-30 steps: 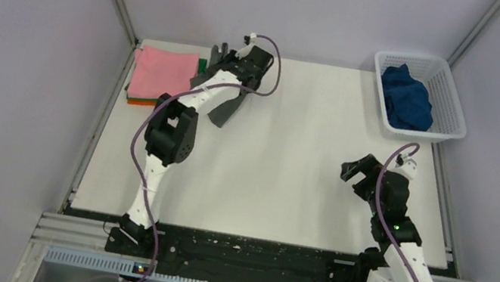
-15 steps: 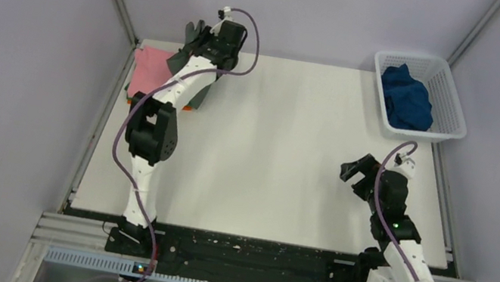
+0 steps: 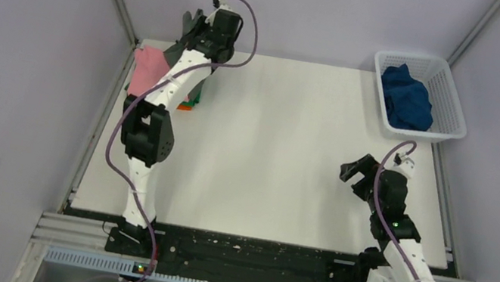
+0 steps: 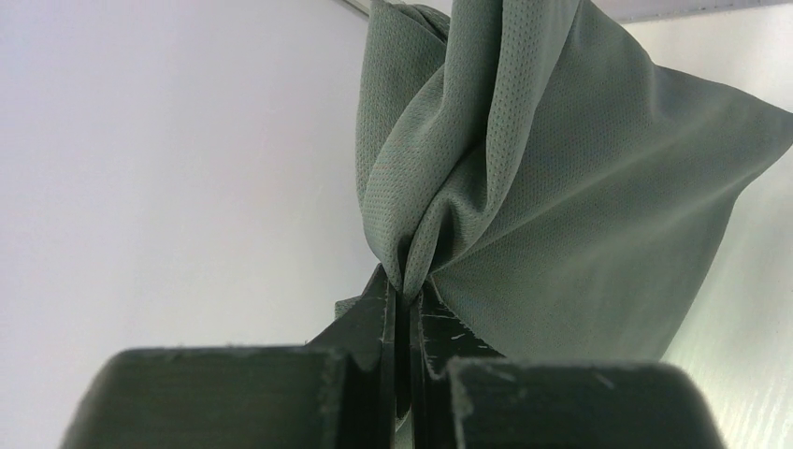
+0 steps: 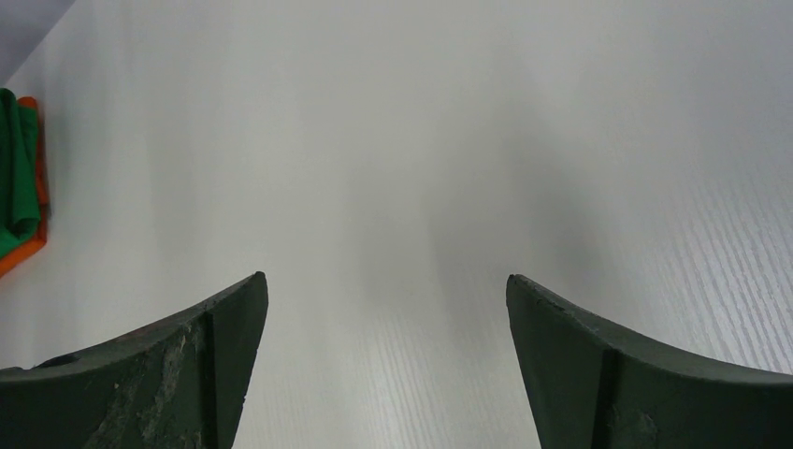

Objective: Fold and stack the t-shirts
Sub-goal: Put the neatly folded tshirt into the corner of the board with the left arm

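Observation:
The left gripper moves to the left in the top view and down over the pink t-shirt's [image 3: 142,71] far end next, since it lies uncovered near the side.
My left gripper [image 3: 192,25] is at the far left corner, raised above the stack, and is shut on the dark grey t-shirt [image 4: 561,187]. In the left wrist view the cloth is pinched between the closed jaws [image 4: 404,286] and bunches out beyond them. Under the arm lies a stack with the pink t-shirt [image 3: 142,71] on top and green [image 3: 191,98] and orange [image 3: 184,107] edges below. The dark blue t-shirt [image 3: 406,97] lies crumpled in the basket. My right gripper [image 3: 353,172] is open and empty over bare table [image 5: 385,277].
The white mesh basket [image 3: 412,58] stands at the far right corner. Grey walls close in the back and both sides. The right wrist view shows the green [image 5: 14,168] and orange [image 5: 19,257] shirt edges at its far left.
My left gripper has carried the dark grey t-shirt left and back, from beside the stack to over it, now covering part of the pink shirt. The right arm has not moved.

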### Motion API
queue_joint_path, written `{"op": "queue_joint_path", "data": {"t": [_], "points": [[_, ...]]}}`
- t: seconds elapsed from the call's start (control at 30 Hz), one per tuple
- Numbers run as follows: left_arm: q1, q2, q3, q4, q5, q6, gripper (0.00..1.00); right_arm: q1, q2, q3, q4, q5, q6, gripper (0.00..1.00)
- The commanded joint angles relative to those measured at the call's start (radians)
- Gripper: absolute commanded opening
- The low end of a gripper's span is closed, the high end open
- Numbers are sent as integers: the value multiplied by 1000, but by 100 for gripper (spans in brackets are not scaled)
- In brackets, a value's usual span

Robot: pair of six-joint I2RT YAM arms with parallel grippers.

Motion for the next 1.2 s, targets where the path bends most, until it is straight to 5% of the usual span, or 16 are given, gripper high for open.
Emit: {"op": "queue_joint_path", "data": {"t": [0.0,0.5,1.17], "points": [[7,-98,69,-46,31,-66,0,-6,1,45,16,13,-21,96],[38,-132,54,-111,87,-143,0,-6,7,45,10,17,-24,96],[259,-1,-34,-84,305,-219,0,-5,60,68,-2,64,-36,96]]}}
